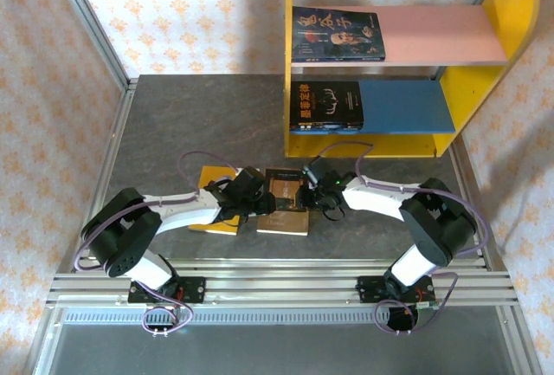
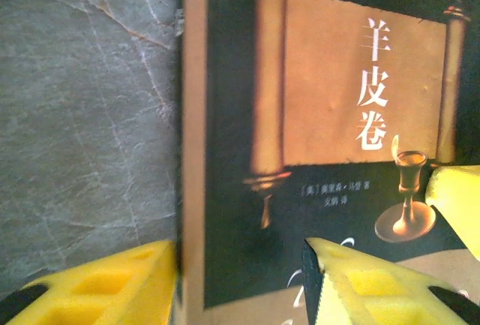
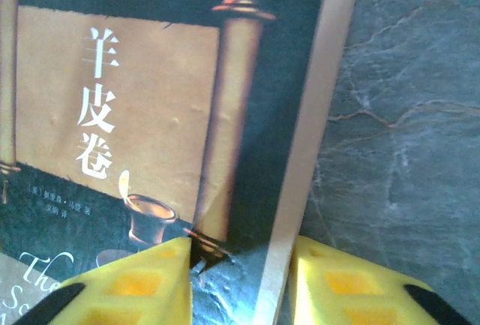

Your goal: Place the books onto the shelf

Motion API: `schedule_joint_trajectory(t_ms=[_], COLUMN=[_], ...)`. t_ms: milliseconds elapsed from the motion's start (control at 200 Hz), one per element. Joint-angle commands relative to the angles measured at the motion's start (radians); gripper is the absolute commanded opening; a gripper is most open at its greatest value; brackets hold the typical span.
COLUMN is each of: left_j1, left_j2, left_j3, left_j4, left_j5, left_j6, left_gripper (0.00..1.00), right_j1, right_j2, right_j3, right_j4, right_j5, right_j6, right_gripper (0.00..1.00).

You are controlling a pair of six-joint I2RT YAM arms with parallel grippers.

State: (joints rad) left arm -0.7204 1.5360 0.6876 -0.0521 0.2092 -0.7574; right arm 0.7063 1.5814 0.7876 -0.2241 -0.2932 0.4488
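The left gripper moves up astride the dark scroll-picture book's edge next, then closes across it, since that edge is between its fingers.
A dark book with a scroll picture (image 1: 284, 219) (image 2: 322, 100) (image 3: 150, 100) lies flat on the grey table in front of the shelf (image 1: 372, 144). My left gripper (image 1: 260, 202) (image 2: 240, 246) straddles its left edge, jaws apart. One finger (image 2: 112, 287) is beside the edge and the other finger (image 2: 360, 280) is over the cover. My right gripper (image 1: 313, 186) (image 3: 240, 242) straddles the right edge the same way, with a narrower gap. A yellow book (image 1: 216, 223) lies partly under the left arm. One dark book (image 1: 336, 35) lies on the pink board and another (image 1: 326, 105) on the blue board.
The shelf stands at the far right against the patterned wall (image 1: 216, 11). An aluminium rail (image 1: 286, 287) runs along the near edge by the arm bases. Bare grey table (image 1: 199, 115) stretches left of the shelf.
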Motion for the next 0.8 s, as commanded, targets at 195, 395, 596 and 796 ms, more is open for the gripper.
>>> schedule_joint_trajectory(t_ms=[195,395,596,796], left_j1=[-0.006,-0.006,-0.006,-0.005], left_j2=[0.065,0.020,-0.135,-0.169], left_j3=[0.034,0.031,0.007,0.026], left_j4=[0.069,0.116,0.164,0.078], left_j5=[0.049,0.103,0.116,0.093], left_j6=[0.001,-0.010,-0.025,-0.003], left_gripper=[0.48,0.47,0.50,0.48], right_j1=[0.022,0.049,0.098,0.105], right_j2=[0.039,0.055,0.110,0.131], right_j3=[-0.048,-0.057,-0.029,-0.003], right_j4=[-0.004,0.034,0.059,0.060], right_j5=[-0.053,-0.070,-0.071,-0.066], right_j6=[-0.003,0.012,0.029,0.033], right_gripper=[0.18,0.16,0.15,0.15])
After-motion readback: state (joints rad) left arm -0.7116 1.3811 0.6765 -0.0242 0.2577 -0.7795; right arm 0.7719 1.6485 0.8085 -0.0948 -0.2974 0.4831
